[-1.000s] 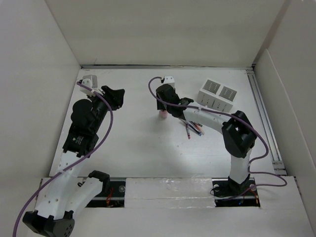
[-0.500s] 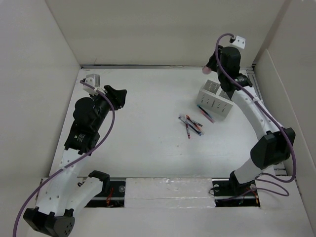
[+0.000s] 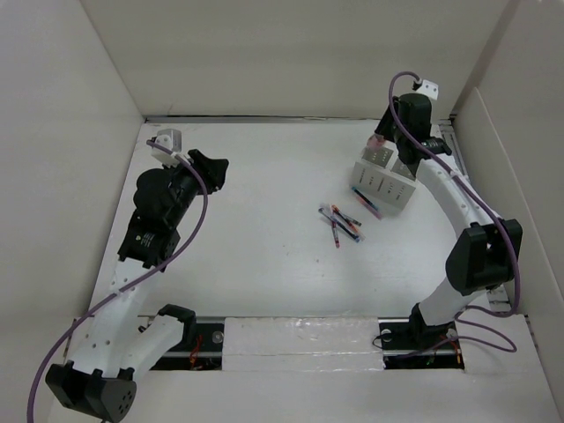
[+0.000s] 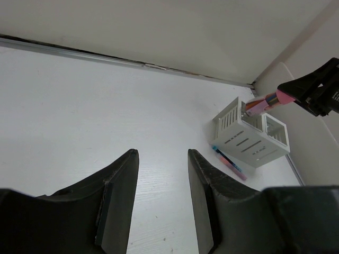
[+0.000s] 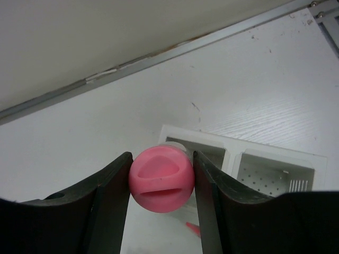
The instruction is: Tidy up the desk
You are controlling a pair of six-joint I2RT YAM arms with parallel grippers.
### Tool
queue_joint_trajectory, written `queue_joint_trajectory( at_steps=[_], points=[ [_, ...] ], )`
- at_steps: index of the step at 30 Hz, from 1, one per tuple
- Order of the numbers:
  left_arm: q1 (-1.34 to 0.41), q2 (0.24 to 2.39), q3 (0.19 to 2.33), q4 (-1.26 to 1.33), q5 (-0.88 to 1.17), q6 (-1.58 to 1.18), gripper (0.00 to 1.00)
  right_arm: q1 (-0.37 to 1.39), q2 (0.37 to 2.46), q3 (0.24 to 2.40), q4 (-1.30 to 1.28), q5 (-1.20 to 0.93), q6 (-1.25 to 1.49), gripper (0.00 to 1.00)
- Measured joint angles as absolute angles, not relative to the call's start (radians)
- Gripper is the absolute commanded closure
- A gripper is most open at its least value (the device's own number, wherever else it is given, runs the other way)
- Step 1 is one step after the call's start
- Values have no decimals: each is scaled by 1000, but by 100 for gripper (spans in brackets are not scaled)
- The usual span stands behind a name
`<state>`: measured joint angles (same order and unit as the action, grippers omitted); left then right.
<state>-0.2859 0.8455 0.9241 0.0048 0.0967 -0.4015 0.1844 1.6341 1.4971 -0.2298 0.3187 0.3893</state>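
The organizer section (image 5: 212,151) that the pink-capped tube points into lies down and slightly back, so my right gripper will move that way next and release the tube.
The desk (image 3: 256,247) is a white tabletop with walls around it. A white slotted organizer box (image 3: 385,179) stands at the back right. My right gripper (image 3: 384,138) is shut on a pink-capped bottle (image 5: 161,179) and holds it end-on just above the organizer's left compartment (image 5: 212,151). The left wrist view shows the bottle (image 4: 263,102) tilted over the box (image 4: 253,136). Several pens (image 3: 341,224) lie loose mid-desk, and two more (image 3: 367,202) lie against the organizer's front. My left gripper (image 3: 214,167) is open and empty at the back left, above bare desk (image 4: 161,154).
A metal rail (image 3: 470,207) runs along the desk's right edge. White walls close the left, back and right sides. The arm bases sit at the near edge.
My right arm has swung from mid-desk to the back right with the bottle, and is now higher, over the organizer. The left arm has barely moved.
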Motion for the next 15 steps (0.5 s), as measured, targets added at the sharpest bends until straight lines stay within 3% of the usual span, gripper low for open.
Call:
queue_joint_trajectory(
  at_steps=[8,11,12,15],
  points=[
    [-286,855,924,9,111,-404,62,184,1629,1413,-239,328,401,82],
    [-286,855,924,10,113,-405,62,184,1630,1407,-244,342,408,64],
    [-286,855,924,10,115,-405,62,184,1630,1407,-245,345,409,49],
    [-286,855,924,10,118,-405,62,185,1631,1407,-244,352,419,23]
  ],
)
